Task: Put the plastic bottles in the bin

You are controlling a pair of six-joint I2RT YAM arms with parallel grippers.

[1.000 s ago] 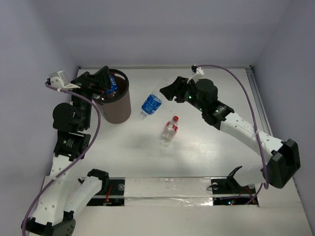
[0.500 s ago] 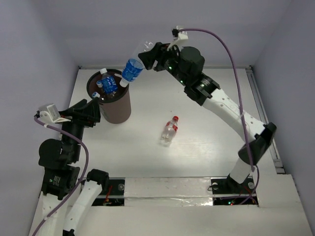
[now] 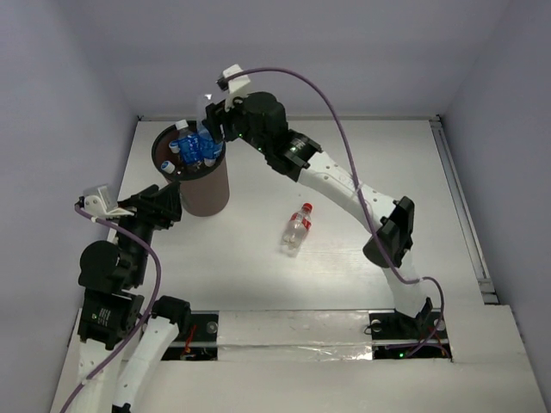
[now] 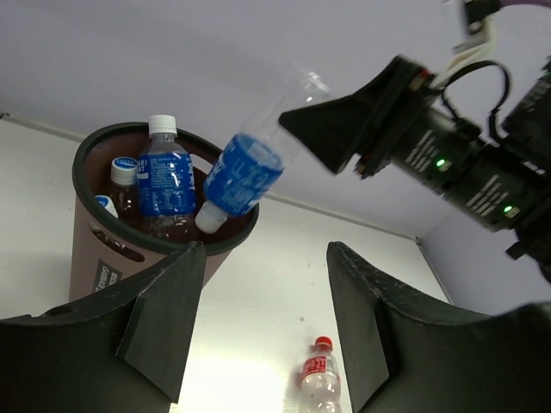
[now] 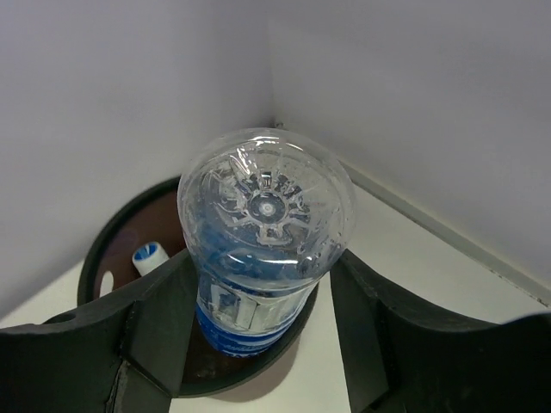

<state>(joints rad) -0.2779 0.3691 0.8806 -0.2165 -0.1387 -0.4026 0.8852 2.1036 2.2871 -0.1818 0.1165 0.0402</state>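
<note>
Next, my right gripper moves down and to the left in the top view, over the bin's opening (image 3: 187, 151) (image 5: 165, 225), and releases the clear bottle. Just the bottle's cap end is inside the bin so far.
The dark brown bin (image 3: 207, 196) stands at the far left, with several bottles (image 3: 188, 148) inside; one blue-label bottle (image 4: 164, 176) stands upright in it. My right gripper (image 3: 212, 129) is over the bin's rim, shut on a clear blue-label bottle (image 4: 243, 172) tilted cap-down, its cap just inside the rim. In the right wrist view this bottle (image 5: 267, 224) fills the gap between the fingers, with the bin (image 5: 112, 249) below. A red-capped clear bottle (image 3: 298, 227) lies on the table mid-way. My left gripper (image 3: 170, 206) is open and empty, near and left of the bin.
The white table (image 3: 362, 258) ends at grey walls at the back and both sides. A rail (image 3: 456, 198) runs along its right edge. My right arm stretches diagonally over the table from the near right base to the bin.
My right gripper swung the blue-label bottle left over the bin. My left gripper pulled back from the bin's rim toward the near left.
</note>
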